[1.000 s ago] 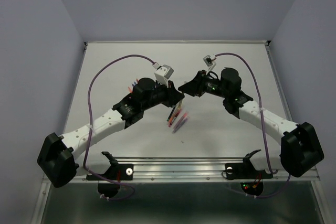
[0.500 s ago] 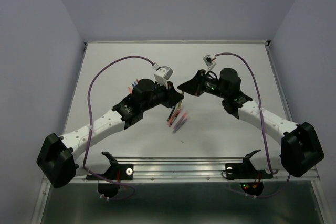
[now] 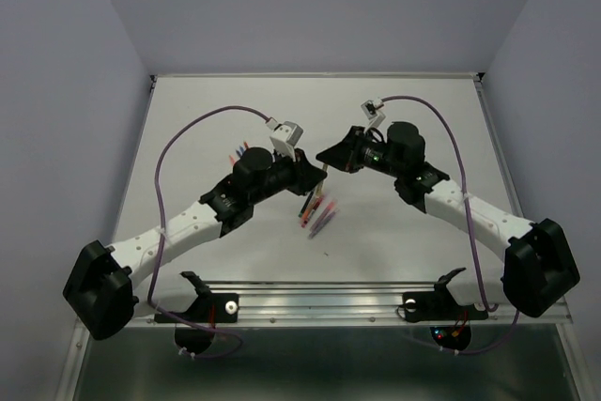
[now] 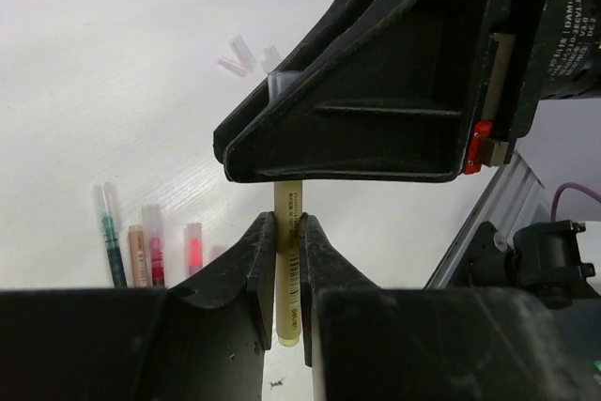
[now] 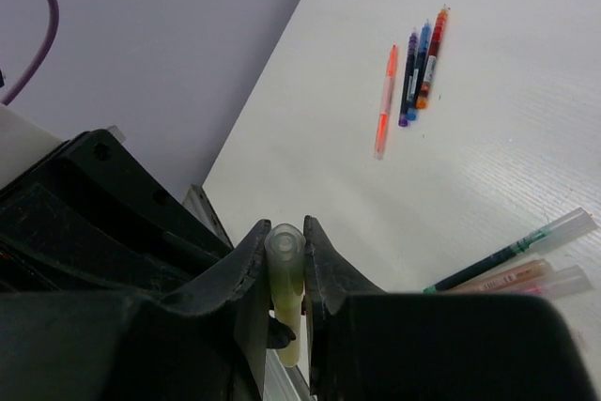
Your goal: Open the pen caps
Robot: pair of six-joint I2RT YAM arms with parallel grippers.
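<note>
Next, my right gripper pulls the cap away from the left gripper, turns downward and lowers beside the loose clear caps, since those already lie apart from the pens.
Both grippers meet above the middle of the table and hold one yellow pen (image 3: pixel 323 169) between them. My left gripper (image 4: pixel 287 224) is shut on the yellow pen body (image 4: pixel 287 269), with its barcode showing. My right gripper (image 5: pixel 285 234) is shut on that pen's clear, yellowish cap (image 5: pixel 285 253), which still sits on the pen. In the top view the left gripper (image 3: pixel 313 174) and right gripper (image 3: pixel 328 156) almost touch. The left wrist view shows the right gripper (image 4: pixel 282 152) as a black mass just above my fingers, with the cap tip (image 4: pixel 279 83) poking out.
A bunch of coloured pens (image 3: pixel 317 212) lies on the white table under the grippers, also in the left wrist view (image 4: pixel 150 246) and the right wrist view (image 5: pixel 526 265). Several more pens (image 5: pixel 413 68) lie apart at the far left (image 3: pixel 239 151). A metal rail (image 3: pixel 329 290) edges the front.
The left wrist has shifted slightly left and the right gripper has edged left towards it. Both still grip the yellow pen.
</note>
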